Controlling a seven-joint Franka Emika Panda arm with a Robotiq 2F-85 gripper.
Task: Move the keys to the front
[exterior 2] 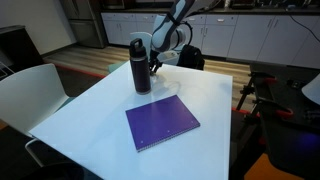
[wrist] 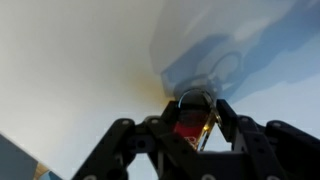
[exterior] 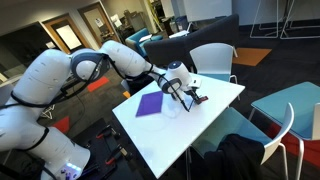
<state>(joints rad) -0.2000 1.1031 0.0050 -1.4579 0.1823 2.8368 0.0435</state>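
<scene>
I will carry the keys back toward my base with my gripper next, onto the bare tabletop beside the purple sheet, and let go of them on that open spot.
The keys (wrist: 188, 127), a small dark bunch with a red tag and a metal ring, sit between my gripper's (wrist: 197, 106) two black fingers in the wrist view. The fingers are closed in on them just above the white table (wrist: 70, 60). In an exterior view my gripper (exterior 2: 157, 62) hangs over the far part of the table (exterior 2: 90, 110), right behind the tall black bottle (exterior 2: 140, 66). In an exterior view it (exterior: 190, 93) is over the table's middle, beside the purple sheet (exterior: 150, 104). The keys are hard to make out in the exterior view with the bottle, but their red tag shows at my fingertips in the other.
The flat purple sheet (exterior 2: 162, 123) lies in the table's middle. White chairs (exterior 2: 30, 85) (exterior: 215, 60) stand at the table's sides, and a teal one (exterior: 290, 110) stands further off. A dark bag (exterior: 240, 155) sits by the table's edge.
</scene>
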